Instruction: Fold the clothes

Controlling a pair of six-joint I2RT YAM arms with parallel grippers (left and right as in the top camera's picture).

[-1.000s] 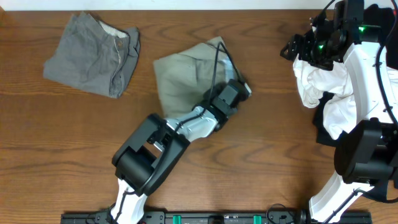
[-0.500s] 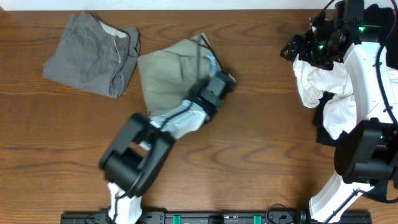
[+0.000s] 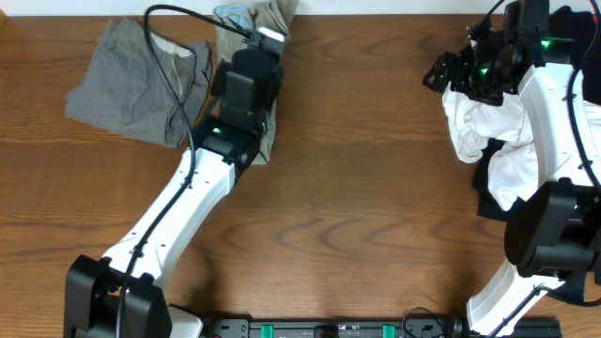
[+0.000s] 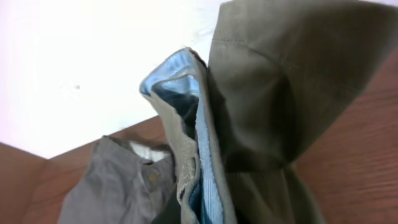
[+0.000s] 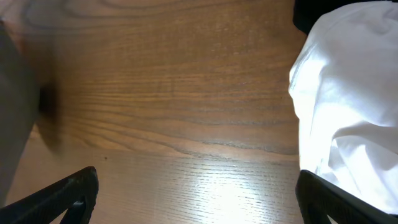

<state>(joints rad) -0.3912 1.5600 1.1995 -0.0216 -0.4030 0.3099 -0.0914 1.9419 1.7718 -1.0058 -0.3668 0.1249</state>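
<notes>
The folded grey garment (image 4: 118, 186) already lies flat, so my left gripper will swing to the left in the overhead view next and let go of the olive garment (image 4: 280, 81) on top of it.
My left gripper (image 3: 255, 30) is shut on an olive garment with a light blue lining (image 3: 278, 13) and holds it raised at the far edge of the table, next to the folded grey garment (image 3: 141, 80). In the left wrist view the olive garment (image 4: 280, 81) hangs bunched in front of the camera and hides the fingers, with the grey garment (image 4: 112, 186) below left. My right gripper (image 3: 437, 73) is open and empty above bare wood (image 5: 199, 186), just left of a white clothes pile (image 3: 488, 131), which also shows in the right wrist view (image 5: 348, 93).
The wooden table (image 3: 376, 225) ends at a white far edge close behind the lifted garment. A dark garment (image 3: 483, 203) lies under the white pile at the right edge.
My left arm has swung from the table's middle to the far left, lifting the olive garment off the wood up beside the grey garment. The right arm has not moved.
</notes>
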